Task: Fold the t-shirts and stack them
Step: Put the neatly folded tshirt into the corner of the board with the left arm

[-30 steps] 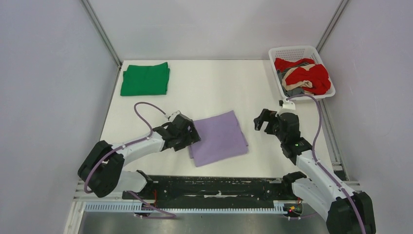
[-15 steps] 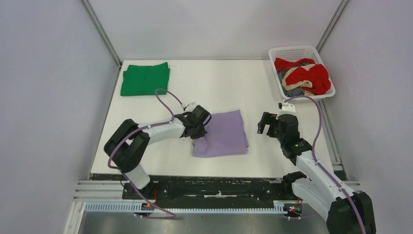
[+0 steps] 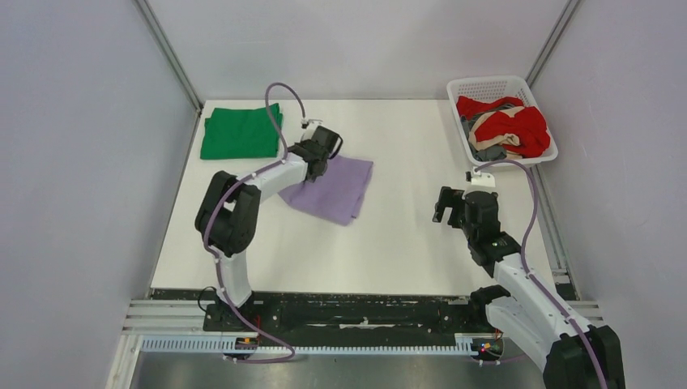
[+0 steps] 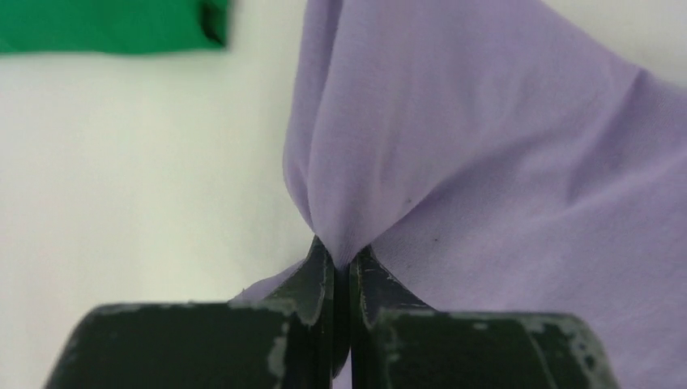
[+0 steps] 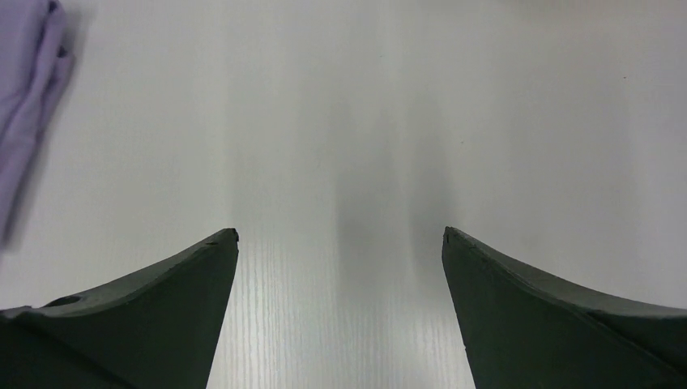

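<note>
I should lift my left gripper to the left in the top view, lower the folded lavender t-shirt [image 3: 334, 188] on top of the folded green t-shirt [image 3: 241, 132] there and let it go.
The folded lavender t-shirt [image 3: 334, 188] lies left of the table's middle, its far-left edge pinched in my left gripper [image 3: 317, 164], which is shut on the cloth. In the left wrist view the lavender t-shirt [image 4: 486, 146] bunches into the closed jaws of the left gripper [image 4: 342, 258]. A folded green t-shirt [image 3: 241, 132] lies at the back left, and the green t-shirt [image 4: 105, 24] shows at the top left of the left wrist view. My right gripper [image 3: 450, 205] stands open over bare table at the right; in its own view the right gripper [image 5: 340, 237] holds nothing.
A white lattice basket [image 3: 471, 87] at the back right corner holds red, tan and grey shirts [image 3: 510, 126]. Grey walls close in the table [image 3: 405, 235] on three sides. A lavender edge [image 5: 24, 97] shows at the left of the right wrist view.
My left gripper shut on the lavender t-shirt's edge and dragged it from the table's middle up and left, close to the green t-shirt. The right arm has barely moved.
</note>
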